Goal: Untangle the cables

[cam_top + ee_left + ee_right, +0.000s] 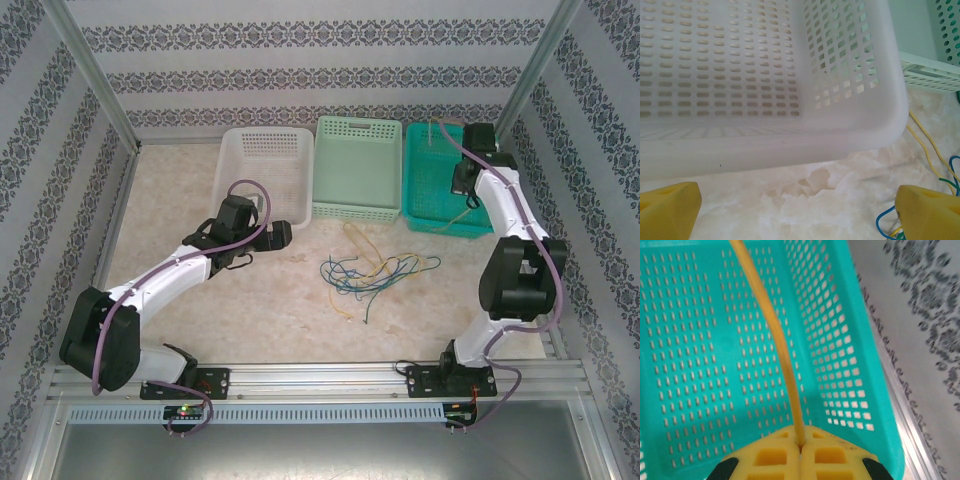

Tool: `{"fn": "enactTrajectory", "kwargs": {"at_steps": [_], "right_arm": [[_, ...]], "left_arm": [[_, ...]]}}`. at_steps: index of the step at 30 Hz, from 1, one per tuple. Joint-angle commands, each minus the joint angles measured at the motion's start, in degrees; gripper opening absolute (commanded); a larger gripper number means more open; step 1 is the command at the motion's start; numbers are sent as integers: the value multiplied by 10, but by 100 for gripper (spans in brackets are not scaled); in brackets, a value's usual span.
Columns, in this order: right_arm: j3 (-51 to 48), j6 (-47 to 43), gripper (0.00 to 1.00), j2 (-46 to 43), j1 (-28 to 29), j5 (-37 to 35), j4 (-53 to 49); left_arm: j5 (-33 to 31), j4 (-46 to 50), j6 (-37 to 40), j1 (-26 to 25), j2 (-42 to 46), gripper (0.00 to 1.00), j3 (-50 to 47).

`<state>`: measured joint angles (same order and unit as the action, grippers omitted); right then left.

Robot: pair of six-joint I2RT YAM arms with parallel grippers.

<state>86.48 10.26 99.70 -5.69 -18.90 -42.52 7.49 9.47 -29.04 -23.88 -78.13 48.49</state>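
Observation:
My right gripper comes down toward the teal basket's perforated bottom next and releases the yellow cable there, since that cable already runs across the basket's inside.
The cables (370, 270), thin yellow, green and blue wires, lie tangled on the marble tabletop in front of the baskets. My left gripper (283, 234) hovers left of them beside the white basket (230, 170). It is open (800, 210) with bare tabletop between its yellow fingers (670, 210); yellow cables (930, 150) and a blue loop (885, 217) lie by the right finger. My right gripper (462, 185) is over the teal basket (425, 200). It is shut (800, 442) on a yellow cable (777, 335) that runs from the pads across the basket's inside (700, 365).
A pale green basket (358, 170) stands between the white and teal ones along the back. The white basket's rim (765, 145) is close in front of the left fingers. Patterned walls and metal posts enclose the table; a rail runs along the near edge.

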Motion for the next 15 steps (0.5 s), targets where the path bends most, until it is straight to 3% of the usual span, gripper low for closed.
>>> {"fn": "enactTrajectory", "kwargs": {"at_steps": [1, 5, 15], "right_arm": [[-12, -1, 0, -17, -11, 15, -22], [-22, -15, 0, -27, -18, 42, -21], [100, -33, 0, 123, -22, 99, -139]], "left_arm": [[6, 1, -6, 7, 11, 100, -7], [9, -6, -6, 7, 3, 100, -6], [26, -9, -15, 7, -12, 100, 4]]}}
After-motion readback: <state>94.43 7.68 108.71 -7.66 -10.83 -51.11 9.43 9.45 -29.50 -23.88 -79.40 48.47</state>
